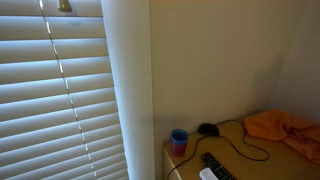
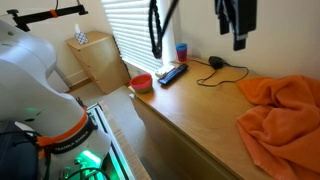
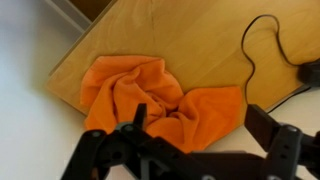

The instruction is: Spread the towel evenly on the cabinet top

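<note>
My open gripper lowers onto the bunched fold at the towel's wall-side edge [image 2: 295, 87] next, as crumpled cloth is far below its fingers on the cabinet top.
The orange towel [image 3: 160, 95] lies crumpled in a bunched heap at one end of the light tan cabinet top [image 3: 180, 35]. It shows in both exterior views [image 1: 285, 128] [image 2: 280, 115], wrinkled. My gripper [image 3: 200, 112] hangs well above the towel, open and empty, with its black fingers wide apart. In an exterior view the gripper [image 2: 238, 25] is high over the cabinet top [image 2: 200, 100], near the wall.
A blue cup [image 2: 182, 50], a black remote [image 2: 172, 73] and a black power adapter with cable [image 2: 215, 62] lie at the cabinet's other end. A red bowl [image 2: 142, 82] sits beside them. White window blinds [image 1: 60, 100] hang beyond.
</note>
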Available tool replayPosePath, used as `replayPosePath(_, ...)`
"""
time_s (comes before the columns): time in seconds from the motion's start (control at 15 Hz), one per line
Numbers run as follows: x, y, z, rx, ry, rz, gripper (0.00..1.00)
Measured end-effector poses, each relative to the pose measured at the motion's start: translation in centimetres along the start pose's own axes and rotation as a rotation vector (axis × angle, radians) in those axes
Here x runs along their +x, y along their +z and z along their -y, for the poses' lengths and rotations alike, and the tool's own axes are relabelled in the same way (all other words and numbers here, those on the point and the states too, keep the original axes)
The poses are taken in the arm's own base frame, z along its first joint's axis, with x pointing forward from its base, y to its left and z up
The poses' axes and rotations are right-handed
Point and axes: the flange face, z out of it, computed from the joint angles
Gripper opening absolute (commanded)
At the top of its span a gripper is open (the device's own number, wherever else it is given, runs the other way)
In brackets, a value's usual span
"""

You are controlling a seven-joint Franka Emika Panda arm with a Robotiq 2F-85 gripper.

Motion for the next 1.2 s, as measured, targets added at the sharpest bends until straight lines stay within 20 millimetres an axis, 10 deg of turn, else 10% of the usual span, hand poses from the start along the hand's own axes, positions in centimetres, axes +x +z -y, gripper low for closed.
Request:
replayPosePath(0.4,7.4,8.3,-5.9,0.024,0.085,0.038,1.0)
replayPosePath(1.2,9.9,10.0,-1.4,0.029,-0.226,-0.178,0.98)
